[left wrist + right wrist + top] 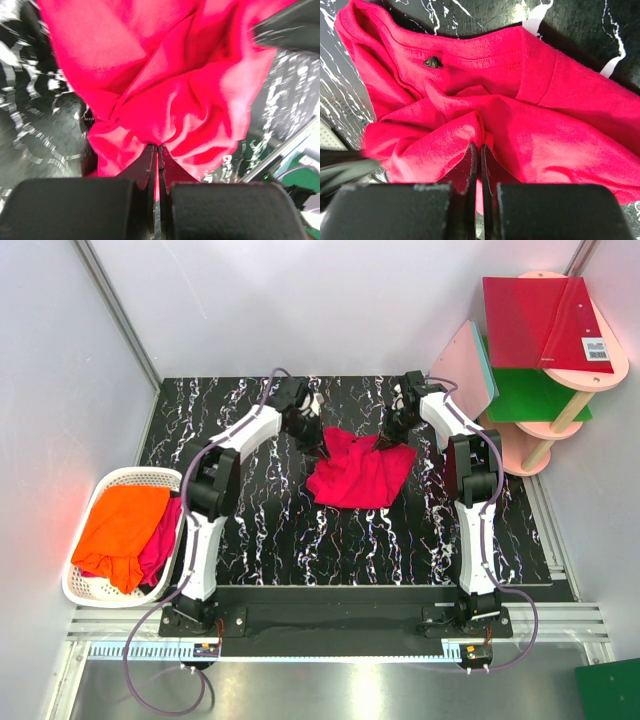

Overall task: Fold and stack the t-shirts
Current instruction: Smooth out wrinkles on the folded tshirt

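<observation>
The shirt [520, 115] lies bunched, so my right gripper rises next. It then draws the pinched cloth toward the pink shelf unit and down onto the tabletop there to release.
A crimson t-shirt [358, 470] lies bunched on the black marbled table [280, 530], near the back middle. My left gripper [322, 447] is shut on the shirt's far left corner; the left wrist view shows the cloth [165, 90] pinched between its jaws [158, 148]. My right gripper [383, 445] is shut on the far right part; the right wrist view shows the shirt [520, 115], collar up, pinched at its tips [477, 147]. An orange t-shirt [122, 525] and another crimson one [160, 540] lie in the white basket [80, 595].
The basket stands at the table's left edge. A pink shelf unit [560, 400] with red and green boards and a pink square board [462, 365] stands at the back right. Grey walls enclose the back and left.
</observation>
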Available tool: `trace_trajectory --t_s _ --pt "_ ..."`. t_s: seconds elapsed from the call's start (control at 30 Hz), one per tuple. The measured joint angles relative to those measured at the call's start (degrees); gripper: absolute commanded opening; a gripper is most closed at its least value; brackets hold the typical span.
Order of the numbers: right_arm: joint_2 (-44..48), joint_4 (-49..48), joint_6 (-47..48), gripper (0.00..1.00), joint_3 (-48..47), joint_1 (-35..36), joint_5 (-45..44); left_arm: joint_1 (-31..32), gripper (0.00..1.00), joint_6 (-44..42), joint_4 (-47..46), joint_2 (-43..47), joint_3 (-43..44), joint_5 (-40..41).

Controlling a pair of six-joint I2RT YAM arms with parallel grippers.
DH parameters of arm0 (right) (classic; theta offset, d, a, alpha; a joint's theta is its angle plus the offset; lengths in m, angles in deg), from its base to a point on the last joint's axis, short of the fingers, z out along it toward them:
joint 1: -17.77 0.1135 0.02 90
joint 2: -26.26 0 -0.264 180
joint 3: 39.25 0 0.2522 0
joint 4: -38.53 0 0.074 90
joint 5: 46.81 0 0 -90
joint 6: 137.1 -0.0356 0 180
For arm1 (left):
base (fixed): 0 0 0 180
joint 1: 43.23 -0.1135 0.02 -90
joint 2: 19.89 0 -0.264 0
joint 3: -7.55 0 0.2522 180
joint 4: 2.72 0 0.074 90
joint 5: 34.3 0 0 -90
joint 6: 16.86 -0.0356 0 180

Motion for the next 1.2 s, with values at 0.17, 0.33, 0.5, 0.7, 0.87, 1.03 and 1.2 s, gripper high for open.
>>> trace_trajectory --t_s 0.17,0.33,0.5,0.7,0.87,1.03,1.2 --pt "0.8 -0.2 0.3 0.00 0.4 0.0 0.0 -1.7 0.00 2.1 -1.6 5.1 0.7 1.6" --pt "1.2 -0.9 0.3 0.00 0.9 0.0 0.0 -2.8 0.00 4.4 -2.4 3.8 4.9 1.6" --pt "1.2 -1.1 0.4 0.00 1.1 0.0 0.0 -3.5 0.00 7.4 -3.9 -3.7 11.1 -0.5" --pt "1.2 -1.1 0.4 0.00 1.2 0.0 -0.2 -4.3 0.92 10.6 -4.8 -11.9 14.6 -3.1" --pt "1.2 -1.1 0.4 0.00 1.2 0.0 -0.1 -5.6 0.99 13.3 -6.1 -12.5 13.8 -5.0" --pt "1.9 -1.2 0.1 0.00 1.8 0.0 0.5 -7.3 0.99 13.4 -8.9 -7.7 7.4 -5.5" --pt "7.5 -1.5 -0.3 0.00 5.9 -0.1 1.4 -8.0 0.99 13.8 -10.7 -6.9 6.2 -7.5"
